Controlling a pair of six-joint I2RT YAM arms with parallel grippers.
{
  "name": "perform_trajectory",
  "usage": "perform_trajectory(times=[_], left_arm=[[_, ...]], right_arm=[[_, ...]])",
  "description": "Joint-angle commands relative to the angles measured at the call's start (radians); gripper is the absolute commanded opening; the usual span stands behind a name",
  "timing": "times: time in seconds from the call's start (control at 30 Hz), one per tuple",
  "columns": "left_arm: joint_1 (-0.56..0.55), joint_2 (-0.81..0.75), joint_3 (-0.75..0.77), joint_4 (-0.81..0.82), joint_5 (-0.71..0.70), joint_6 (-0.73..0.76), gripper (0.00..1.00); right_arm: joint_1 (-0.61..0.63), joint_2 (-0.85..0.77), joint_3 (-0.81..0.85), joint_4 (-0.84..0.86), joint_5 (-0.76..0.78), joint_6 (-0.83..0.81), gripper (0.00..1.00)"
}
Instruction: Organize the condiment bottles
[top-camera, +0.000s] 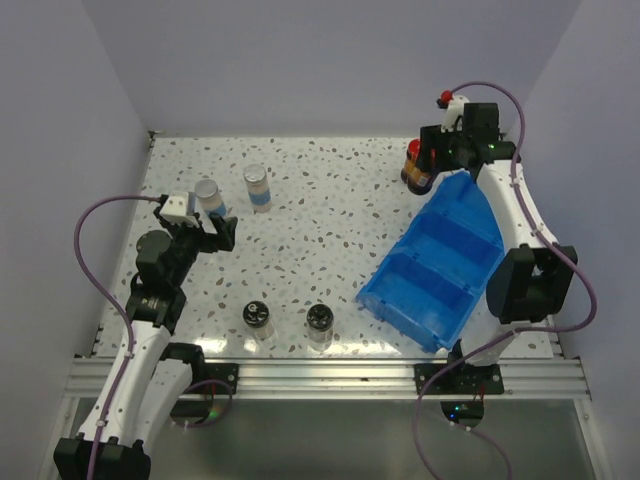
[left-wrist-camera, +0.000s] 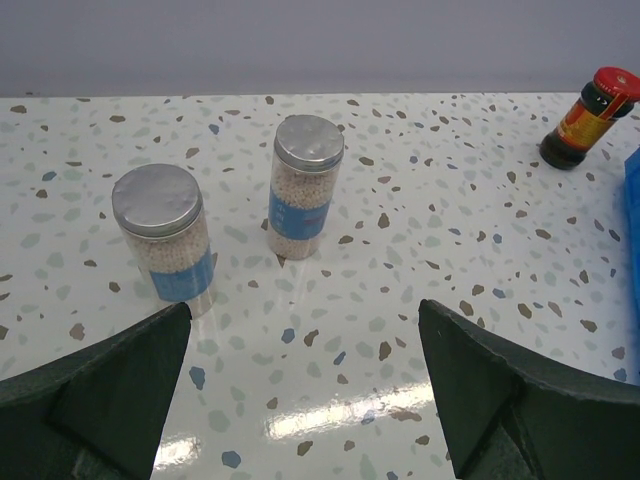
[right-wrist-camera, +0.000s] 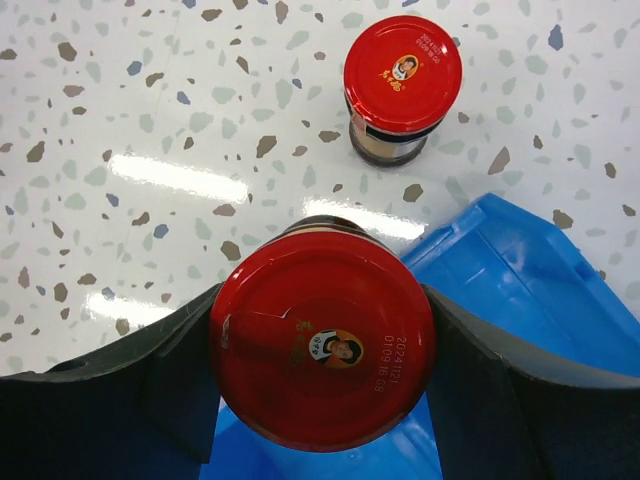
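Note:
The bin's far section (top-camera: 475, 208) (right-wrist-camera: 525, 290) lies below on the right in the top view, so the robot's right gripper should move to that side and down to release the jar.
Two clear jars with silver caps and blue labels stand at the table's far left, one nearer (top-camera: 207, 196) (left-wrist-camera: 163, 240) and one farther (top-camera: 257, 186) (left-wrist-camera: 302, 188). My left gripper (top-camera: 205, 228) (left-wrist-camera: 303, 335) is open and empty just in front of them. Two clear jars with black shaker lids (top-camera: 258, 320) (top-camera: 320, 322) stand near the front edge. My right gripper (top-camera: 438, 150) (right-wrist-camera: 322, 300) is shut on a dark red-capped jar (right-wrist-camera: 322, 352), held over the table just left of the blue bin's far corner. The other red-capped jar (top-camera: 414, 166) (right-wrist-camera: 402, 82) (left-wrist-camera: 588, 118) stands on the table just beyond it.
The big blue divided bin (top-camera: 445, 215) (right-wrist-camera: 520, 270) lies slanted on the right half of the table, its compartments empty. Purple walls close in the back and both sides. A metal rail runs along the near edge.

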Motion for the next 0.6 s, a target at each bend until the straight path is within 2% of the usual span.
perform_trajectory(times=[0.0, 0.07, 0.27, 0.57], left_arm=[[-0.009, -0.017, 0.008, 0.030, 0.008, 0.006, 1.00], [-0.009, -0.020, 0.010, 0.030, 0.008, 0.006, 1.00], [-0.011, -0.026, 0.010, 0.030, 0.007, 0.006, 1.00], [-0.011, -0.032, 0.011, 0.029, 0.004, 0.008, 1.00]], right_arm=[[-0.018, -0.142, -0.016, 0.091, -0.005, 0.011, 0.00], [-0.033, -0.177, -0.025, 0.091, -0.004, 0.011, 0.00], [-0.195, -0.245, -0.050, 0.064, -0.038, 0.004, 0.00], [-0.277, -0.283, -0.148, 0.071, -0.031, -0.030, 0.00]])
